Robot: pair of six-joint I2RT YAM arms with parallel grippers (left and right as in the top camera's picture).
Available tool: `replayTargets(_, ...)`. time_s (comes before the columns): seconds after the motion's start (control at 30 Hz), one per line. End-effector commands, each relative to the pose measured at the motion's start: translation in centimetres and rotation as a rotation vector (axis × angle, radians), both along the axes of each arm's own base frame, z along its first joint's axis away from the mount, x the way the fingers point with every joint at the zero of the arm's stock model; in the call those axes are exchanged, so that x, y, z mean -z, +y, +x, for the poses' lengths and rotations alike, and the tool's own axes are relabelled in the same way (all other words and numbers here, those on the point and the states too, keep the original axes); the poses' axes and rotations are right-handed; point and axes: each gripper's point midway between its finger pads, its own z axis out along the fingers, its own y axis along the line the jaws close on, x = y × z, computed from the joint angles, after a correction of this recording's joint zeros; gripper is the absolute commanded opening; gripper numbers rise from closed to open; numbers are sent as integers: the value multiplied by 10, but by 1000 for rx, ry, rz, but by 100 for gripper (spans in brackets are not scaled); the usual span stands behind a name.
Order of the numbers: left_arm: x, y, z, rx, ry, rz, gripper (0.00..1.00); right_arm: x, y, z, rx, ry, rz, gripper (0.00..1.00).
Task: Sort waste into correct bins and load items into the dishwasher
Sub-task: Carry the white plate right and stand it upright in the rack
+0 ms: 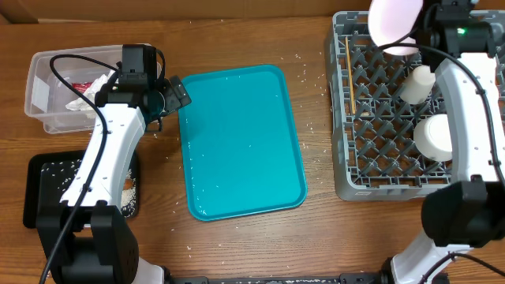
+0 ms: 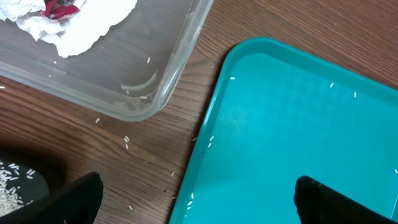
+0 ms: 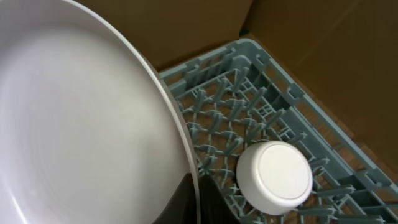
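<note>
I need to lower the plate with my right gripper to its left in the overhead view and let it go, because bare pegs of the rack beside the wooden stick [image 1: 347, 75] are below it there.
My right gripper [image 3: 200, 202] is shut on the rim of the large white plate [image 3: 81, 130], held up over the far part of the grey dish rack [image 1: 347, 170]; the plate shows in the overhead view [image 1: 392, 24]. In the rack lie an upturned white bowl [image 1: 434, 136], another white piece seen from the right wrist [image 3: 275, 177], a small white cup [image 1: 417, 84] and a thin wooden stick [image 1: 347, 75]. My left gripper [image 2: 196, 199] is open and empty over the left edge of the teal tray [image 1: 241, 142]. The clear tub [image 1: 47, 110] holds the crumpled napkin [image 2: 81, 22] and red wrapper [image 2: 59, 7]. The black tray [image 1: 43, 189] holds rice.
Loose rice grains [image 2: 127, 142] lie on the wooden table between the tub and the teal tray, and a few on the tray itself [image 2: 210, 140]. A cardboard wall [image 3: 323, 56] stands behind the rack. My left arm [image 1: 102, 158] lies across the black tray.
</note>
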Motion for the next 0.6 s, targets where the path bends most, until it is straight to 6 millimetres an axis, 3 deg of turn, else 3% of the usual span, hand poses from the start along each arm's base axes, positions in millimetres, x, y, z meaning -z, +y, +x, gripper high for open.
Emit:
replayTargets(0.0,-18,-1,4,-17,-50,0,100,21,-6,7,11,55,-38,4)
replayTargets(0.23,-18,-1,4,-17,-50,0,100,63,-7,16,6,173,-91,4)
replayTargets(0.57,-18,-1,4,-17,-50,0,100,68,-15,12,49,208,-144,4)
